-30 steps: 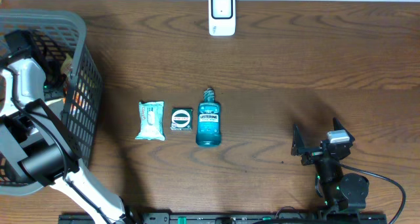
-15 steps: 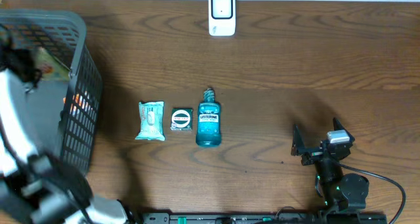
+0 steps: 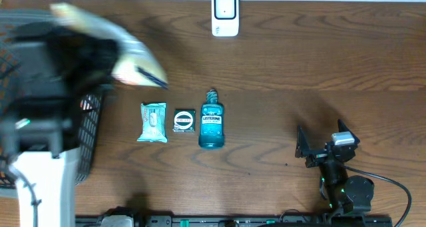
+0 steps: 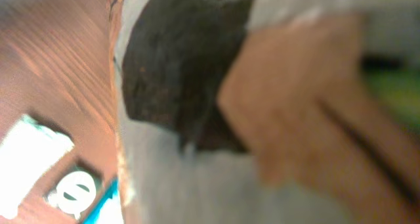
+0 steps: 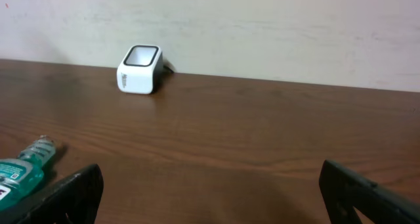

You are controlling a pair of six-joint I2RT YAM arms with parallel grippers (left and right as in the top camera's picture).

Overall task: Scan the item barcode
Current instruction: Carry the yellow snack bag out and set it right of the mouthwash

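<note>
The tabletop (image 3: pixel 243 128) next to the Listerine bottle is bare, so I will move the item to the right in the overhead view, bring my left gripper down there and let go of it.
My left gripper (image 3: pixel 100 54) is raised high above the basket's right rim, blurred with motion, and is shut on the item (image 3: pixel 136 67), a pale crinkly packet with yellow and blue print. In the left wrist view the item (image 4: pixel 262 119) fills almost the whole frame in grey, dark brown and tan, hiding the fingers. The white barcode scanner (image 3: pixel 225 14) stands at the table's far edge, middle; it also shows in the right wrist view as a scanner (image 5: pixel 139 69) facing forward. My right gripper (image 3: pixel 324 139) rests open at the front right, its gap (image 5: pixel 210 184) holding nothing.
A grey mesh basket (image 3: pixel 90 140) stands at the left, partly behind my left arm. In a row mid-table lie a white wipes pack (image 3: pixel 152 122), a small dark floss box (image 3: pixel 184 120) and a blue Listerine bottle (image 3: pixel 211 122).
My left gripper shut on the packet inside the basket, then lifted it out and swung it up and to the right. The right arm has not moved.
</note>
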